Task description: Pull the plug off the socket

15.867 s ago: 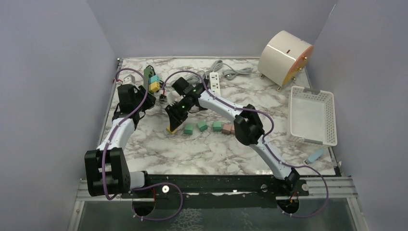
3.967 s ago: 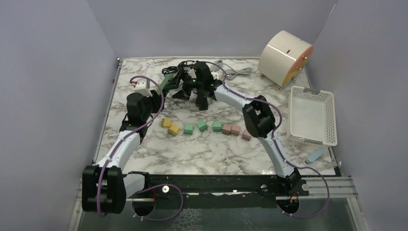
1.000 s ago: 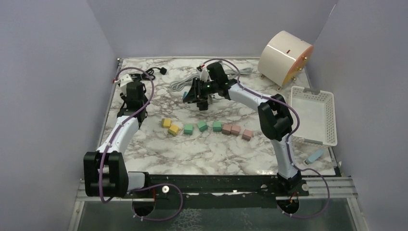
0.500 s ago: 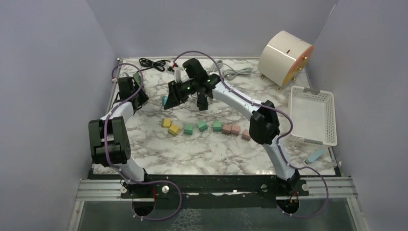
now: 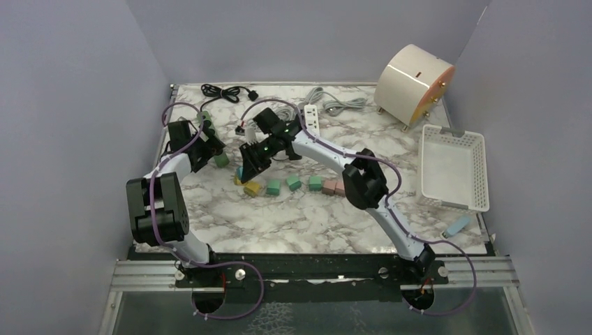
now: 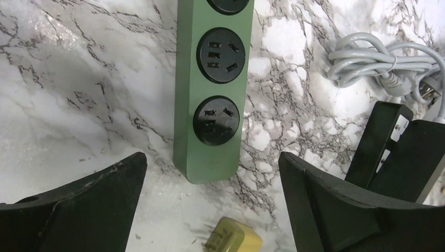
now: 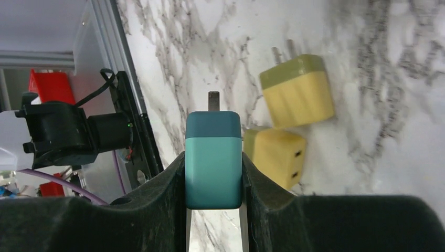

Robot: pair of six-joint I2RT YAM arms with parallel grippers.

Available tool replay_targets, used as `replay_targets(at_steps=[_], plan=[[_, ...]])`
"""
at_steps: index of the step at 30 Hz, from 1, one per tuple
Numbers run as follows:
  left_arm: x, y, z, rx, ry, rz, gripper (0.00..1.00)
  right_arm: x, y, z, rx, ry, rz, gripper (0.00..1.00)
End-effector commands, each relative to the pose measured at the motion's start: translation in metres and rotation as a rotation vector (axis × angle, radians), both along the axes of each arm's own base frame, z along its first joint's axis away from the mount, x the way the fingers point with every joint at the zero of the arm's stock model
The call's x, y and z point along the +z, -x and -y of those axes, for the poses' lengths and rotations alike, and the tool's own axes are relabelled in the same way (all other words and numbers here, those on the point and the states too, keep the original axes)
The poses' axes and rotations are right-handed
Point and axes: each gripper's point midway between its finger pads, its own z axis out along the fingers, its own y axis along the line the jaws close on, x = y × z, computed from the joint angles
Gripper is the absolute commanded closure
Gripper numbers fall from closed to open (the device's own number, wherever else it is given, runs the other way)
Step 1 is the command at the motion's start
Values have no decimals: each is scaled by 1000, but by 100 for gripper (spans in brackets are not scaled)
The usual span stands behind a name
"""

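Next, my right gripper draws back and down over the bare marble beside the yellow plugs and releases the teal plug (image 7: 213,160), since those plugs occupy the spot below.
The green socket strip (image 6: 212,89) lies flat on the marble with empty black outlets facing up. Its near end sits between the wide-apart fingers of my left gripper (image 6: 212,160), which is open and holds nothing. From above, the strip's end (image 5: 220,160) shows just right of that gripper (image 5: 207,144). My right gripper (image 7: 213,176) is shut on a teal plug (image 7: 213,160) whose metal pins point away from the camera. The plug is clear of the strip and hangs above two yellow plugs (image 7: 297,92) (image 7: 274,156). In the top view this gripper (image 5: 246,167) hovers over the left end of the row.
A row of yellow, green and pink plugs (image 5: 294,183) crosses the table's middle. A white power strip (image 5: 312,117) with a coiled grey cable (image 5: 335,105) and a black cable (image 5: 227,92) lie at the back. A white basket (image 5: 452,167) and a beige drum (image 5: 413,82) stand on the right.
My left gripper has opened and let go of the green strip, which now rests on the table. My right gripper has carried the teal plug slightly up and towards the near side, over the yellow plugs.
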Motion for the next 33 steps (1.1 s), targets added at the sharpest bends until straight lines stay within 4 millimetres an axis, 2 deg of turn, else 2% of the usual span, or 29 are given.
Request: replay_targets(at_steps=[1, 5, 8, 11, 18, 22, 27, 30, 33], plan=[[16, 11, -4, 15, -20, 13, 1, 22, 49, -10, 122, -11, -7, 90], [24, 20, -11, 41, -66, 24, 1, -1, 80, -2, 177, 67, -35, 84], [32, 27, -17, 65, -102, 43, 1, -12, 90, -1, 182, 103, -57, 81], [38, 32, -20, 75, -127, 59, 1, -17, 91, -4, 170, 114, -84, 72], [41, 42, -20, 63, -152, 61, 1, -11, 80, -16, 106, 116, -67, 39], [37, 51, -10, 52, -108, 62, 1, -12, 75, -16, 80, 142, -54, 37], [35, 63, -5, 48, -89, 69, 1, 1, 66, -12, 39, 154, 2, 37], [40, 68, -1, 32, -91, 90, 1, 23, 60, -4, 9, 140, 44, 37], [51, 69, 1, -7, -111, 131, 2, 56, 49, 10, -33, 93, 124, 37]])
